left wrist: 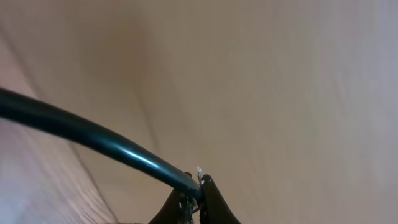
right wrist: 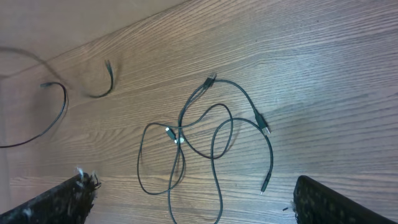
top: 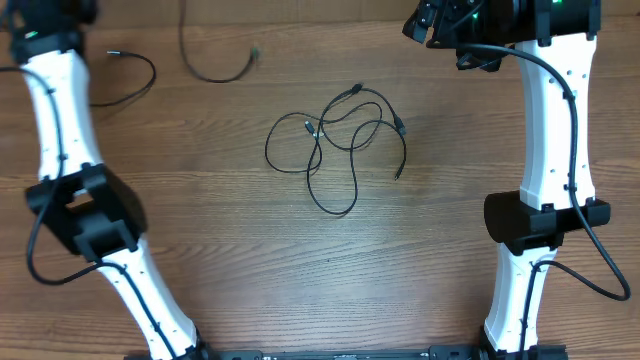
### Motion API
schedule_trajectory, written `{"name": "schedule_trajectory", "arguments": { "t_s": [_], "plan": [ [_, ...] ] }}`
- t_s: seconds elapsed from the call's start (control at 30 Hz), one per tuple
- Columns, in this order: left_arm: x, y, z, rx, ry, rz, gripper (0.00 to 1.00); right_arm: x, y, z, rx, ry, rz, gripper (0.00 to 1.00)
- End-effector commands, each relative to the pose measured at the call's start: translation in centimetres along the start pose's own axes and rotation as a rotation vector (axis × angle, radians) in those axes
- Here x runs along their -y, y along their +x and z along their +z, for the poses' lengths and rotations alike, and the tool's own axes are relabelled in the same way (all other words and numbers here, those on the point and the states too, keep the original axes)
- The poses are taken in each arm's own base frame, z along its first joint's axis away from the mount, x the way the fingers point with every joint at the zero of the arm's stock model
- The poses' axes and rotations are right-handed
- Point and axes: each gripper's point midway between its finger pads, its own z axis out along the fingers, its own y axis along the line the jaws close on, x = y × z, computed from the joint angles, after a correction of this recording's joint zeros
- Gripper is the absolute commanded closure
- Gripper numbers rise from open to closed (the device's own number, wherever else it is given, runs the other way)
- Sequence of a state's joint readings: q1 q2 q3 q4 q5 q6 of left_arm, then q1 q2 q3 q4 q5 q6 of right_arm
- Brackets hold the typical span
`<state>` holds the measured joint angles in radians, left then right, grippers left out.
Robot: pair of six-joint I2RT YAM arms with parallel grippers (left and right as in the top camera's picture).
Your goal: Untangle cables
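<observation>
The held cable will next move farther to the left in the overhead view with my left gripper. My left gripper will open there.
A tangle of thin black cables lies in the middle of the wooden table, with plug ends at its top, right and centre. It also shows in the right wrist view. The two ends of the black cable in my left gripper trail at the back left, both curved. My right gripper is wide open and empty, up at the back right, clear of the tangle. My left gripper is shut on a black cable that runs off to the left. It is at the far back left, mostly out of the overhead view.
The white left arm runs along the left side and the white right arm along the right side, each with thicker black cables on it. The wooden table spreads around the tangle.
</observation>
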<state>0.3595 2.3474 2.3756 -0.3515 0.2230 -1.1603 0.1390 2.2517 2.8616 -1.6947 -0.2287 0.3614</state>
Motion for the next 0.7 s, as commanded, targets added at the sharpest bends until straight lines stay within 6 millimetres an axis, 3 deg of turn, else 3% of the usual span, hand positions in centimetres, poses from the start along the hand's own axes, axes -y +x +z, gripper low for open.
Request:
{"name": "schedule_trajectory", "arguments": {
  "t_s": [0.0,0.03,0.13,0.17,0.23,0.3,0.33,0.37,0.57,0.67],
  "plan": [
    [-2.2,-6.0,-1.4,0.099,-0.03,0.06,0.96,-0.5,0.1,-0.5,0.011,-0.01,-0.02,0.0],
    [-3.0,-7.6,-1.8,0.12,-0.047,0.159,0.96,-0.5,0.1,-0.5,0.011,-0.01,-0.02,0.0],
    [-4.4,-8.9,-2.3,0.129,-0.099,0.358,0.95,-0.5,0.0,-0.5,0.012,-0.011,-0.02,0.0],
    [-5.1,-9.3,-2.5,0.131,-0.132,0.422,0.89,-0.5,0.0,-0.5,0.015,-0.012,-0.021,0.0],
    [-7.2,-10.2,-3.0,0.146,-0.231,0.485,0.91,-0.6,-0.1,-0.6,0.019,-0.013,-0.022,0.0],
    [-8.5,-10.6,-3.3,0.153,-0.288,0.514,0.83,-0.6,-0.1,-0.6,0.018,-0.013,-0.022,0.0],
    [-9.1,-10.5,-3.2,0.143,-0.305,0.53,0.61,-0.6,-0.1,-0.6,0.017,-0.013,-0.021,0.0],
    [-9.7,-10.2,-3.1,0.124,-0.319,0.554,0.48,-0.6,-0.1,-0.6,0.017,-0.013,-0.021,0.0],
    [-12.5,-7.9,-3.0,0.013,-0.397,0.589,0.46,-0.6,-0.1,-0.5,0.017,-0.013,-0.021,0.0],
    [-13.5,-5.5,-2.9,-0.081,-0.425,0.613,0.46,-0.5,0.1,-0.5,0.011,-0.01,-0.02,0.0]
  ]
}}
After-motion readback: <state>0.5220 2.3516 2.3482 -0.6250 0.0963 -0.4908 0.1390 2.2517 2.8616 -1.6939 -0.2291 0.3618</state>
